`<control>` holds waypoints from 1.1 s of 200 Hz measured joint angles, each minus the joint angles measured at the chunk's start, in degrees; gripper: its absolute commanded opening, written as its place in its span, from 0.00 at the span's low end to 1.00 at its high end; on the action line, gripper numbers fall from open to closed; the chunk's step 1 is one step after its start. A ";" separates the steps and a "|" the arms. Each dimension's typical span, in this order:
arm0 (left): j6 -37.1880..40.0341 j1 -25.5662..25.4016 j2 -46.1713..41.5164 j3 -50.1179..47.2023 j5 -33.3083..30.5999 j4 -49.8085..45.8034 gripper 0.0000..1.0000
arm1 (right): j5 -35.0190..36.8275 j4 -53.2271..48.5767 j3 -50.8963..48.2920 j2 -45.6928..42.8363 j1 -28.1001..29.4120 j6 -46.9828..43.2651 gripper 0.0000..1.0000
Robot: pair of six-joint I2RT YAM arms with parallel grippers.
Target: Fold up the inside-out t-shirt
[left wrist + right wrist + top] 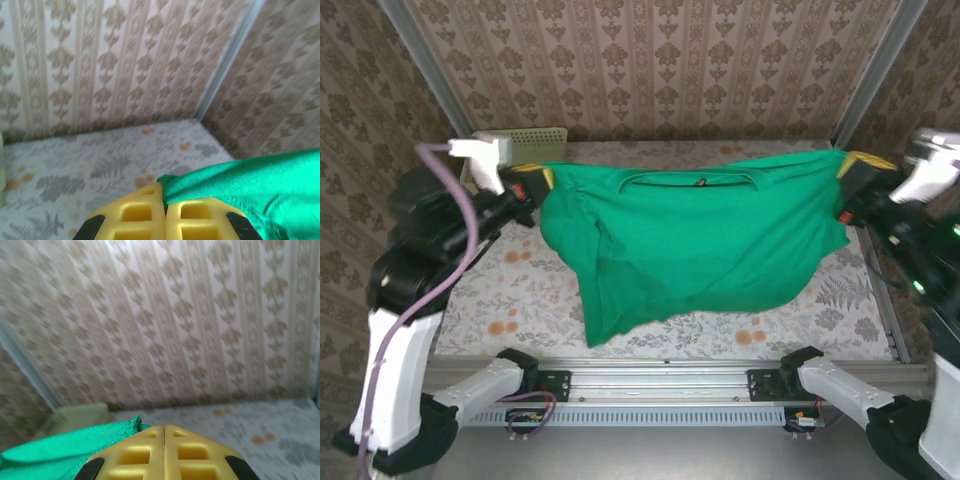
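The leaf-print table cover lies below the left gripper, so the left gripper will next lower the shirt's top corner onto that cover and release the cloth there.
The bright green inside-out t-shirt hangs stretched between my two grippers, collar edge up, its lower part draping onto the table. My left gripper is shut on the shirt's left top corner; in the left wrist view the green cloth comes out from between the yellow fingers. My right gripper is shut on the right top corner; in the right wrist view the cloth bunches at the left of the closed yellow fingers.
A pale yellow-green basket stands at the back left behind the left gripper. Patterned walls close in the back and both sides. The leaf-print table cover shows around the shirt. A metal rail runs along the near edge.
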 measured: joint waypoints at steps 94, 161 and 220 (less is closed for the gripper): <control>0.00 1.88 38.80 -12.28 -9.14 -1.64 0.06 | 2.64 12.04 -31.30 21.97 -1.66 1.95 0.00; -0.87 -0.74 51.63 -6.95 -18.71 -2.69 0.54 | 1.22 18.01 -32.24 34.73 -3.69 2.49 0.00; -1.60 -8.31 43.25 -12.72 -19.30 1.92 0.48 | -0.20 19.71 -31.17 35.54 -5.33 2.47 0.00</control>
